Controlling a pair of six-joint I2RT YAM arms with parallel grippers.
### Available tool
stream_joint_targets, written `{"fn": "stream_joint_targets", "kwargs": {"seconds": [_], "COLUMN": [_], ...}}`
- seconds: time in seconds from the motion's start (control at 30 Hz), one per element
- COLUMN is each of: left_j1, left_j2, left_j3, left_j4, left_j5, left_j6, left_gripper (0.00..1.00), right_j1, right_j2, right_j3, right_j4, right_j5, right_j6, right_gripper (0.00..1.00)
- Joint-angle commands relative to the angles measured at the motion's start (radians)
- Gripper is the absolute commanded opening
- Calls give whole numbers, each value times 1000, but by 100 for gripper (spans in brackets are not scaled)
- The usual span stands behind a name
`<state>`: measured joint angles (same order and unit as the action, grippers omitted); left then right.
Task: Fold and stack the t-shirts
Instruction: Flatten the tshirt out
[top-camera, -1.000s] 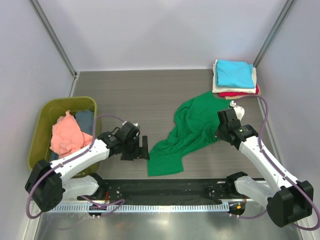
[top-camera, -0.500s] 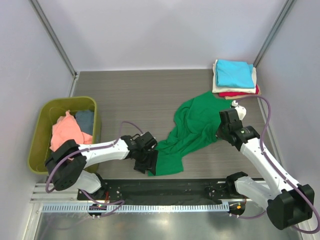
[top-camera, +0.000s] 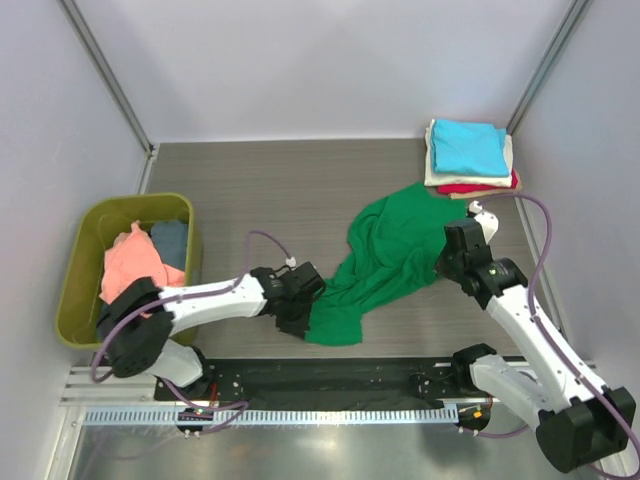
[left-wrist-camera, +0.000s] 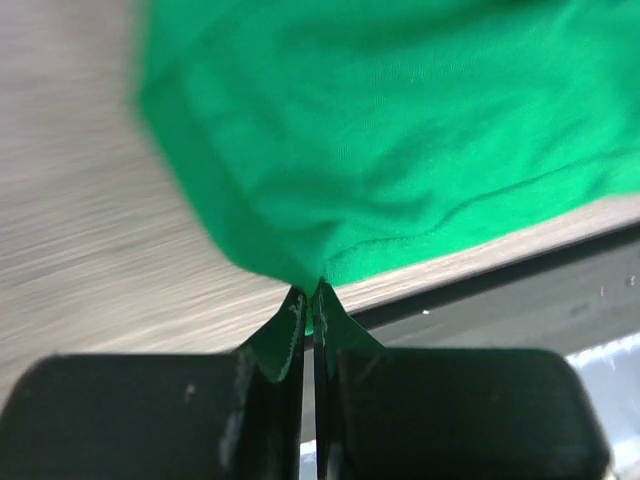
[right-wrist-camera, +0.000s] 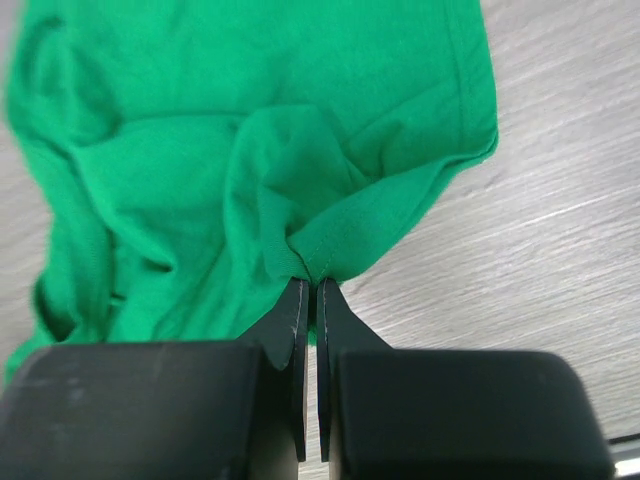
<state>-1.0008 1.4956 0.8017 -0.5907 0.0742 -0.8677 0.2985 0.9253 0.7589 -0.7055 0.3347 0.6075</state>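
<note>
The right gripper raises the fold next, carries it outward and lets it drop from well above the tabletop (top-camera: 401, 184) beside the folded stack, outward of the gripper, spreading the crumpled shirt.
A bright green t-shirt (top-camera: 385, 255) lies crumpled across the middle of the table. My left gripper (top-camera: 305, 318) is shut on its near hem corner (left-wrist-camera: 300, 262), low over the table's front edge. At the shirt's right side my right gripper (top-camera: 440, 268) is shut on a bunched hem fold (right-wrist-camera: 318, 255). A folded stack sits at the far right corner, with a cyan t-shirt (top-camera: 468, 146) on top, a cream one (top-camera: 432, 172) under it, a red one below that and a beige one (top-camera: 470, 188) at the bottom. A salmon-pink t-shirt (top-camera: 132, 272) and a dark blue-grey one (top-camera: 170, 240) lie in the tub.
An olive-green plastic tub (top-camera: 82, 266) stands at the left edge of the table. A black rail (top-camera: 330, 378) runs along the front. Grey walls close in the table on three sides.
My left arm swung right from beside the tub to the shirt's near corner and its jaws closed on the cloth. The right gripper kept its hold and shifted slightly.
</note>
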Motion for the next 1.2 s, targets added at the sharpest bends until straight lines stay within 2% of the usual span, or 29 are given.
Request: {"fn": "stream_joint_targets", "kwargs": {"seconds": [0.0,0.1,0.23,0.27,0.47,0.5,0.6,0.73,0.83,1.0,1.13,1.17], "left_j1": [10,25,41,42,44,45,45,44,45,45,45,45], "left_j2": [-186,-303,-369,-376,-357,-348,-325,-311,-305,-238,-183,-151], "left_j3": [134,287,508,598,907,1003,1134,1319,1382,1629,1674,1674], "left_j4": [-183,-305,-432,-460,-612,-639,-672,-655,-618,-643,-569,-539], "left_j5": [-311,-425,-529,-548,-704,-718,-758,-749,-708,-711,-790,-856], "left_j6": [10,53,102,114,170,191,220,312,380,450,539,553], "left_gripper": [0,0,0,0,0,0,0,0,0,0,0,0], "right_j1": [-6,-6,-6,-6,-6,-6,-6,-7,-6,-6,-6,-6], "right_j2": [-95,-132,-137,-135,-125,-114,-111,-131,-138,-122,-28,1], "right_j3": [84,181,319,345,560,629,761,882,948,1040,1082,1079], "right_j4": [28,14,-18,-26,-51,-58,-92,-124,-155,-204,-238,-248], "right_j5": [13,18,3,-2,-23,-23,-29,-39,-71,-131,-145,-140], "right_j6": [9,5,-3,-11,-52,-57,-75,-89,-91,-87,-89,-89], "right_gripper": [1,1,1,1,1,1,1,1,1,1,1,1]}}
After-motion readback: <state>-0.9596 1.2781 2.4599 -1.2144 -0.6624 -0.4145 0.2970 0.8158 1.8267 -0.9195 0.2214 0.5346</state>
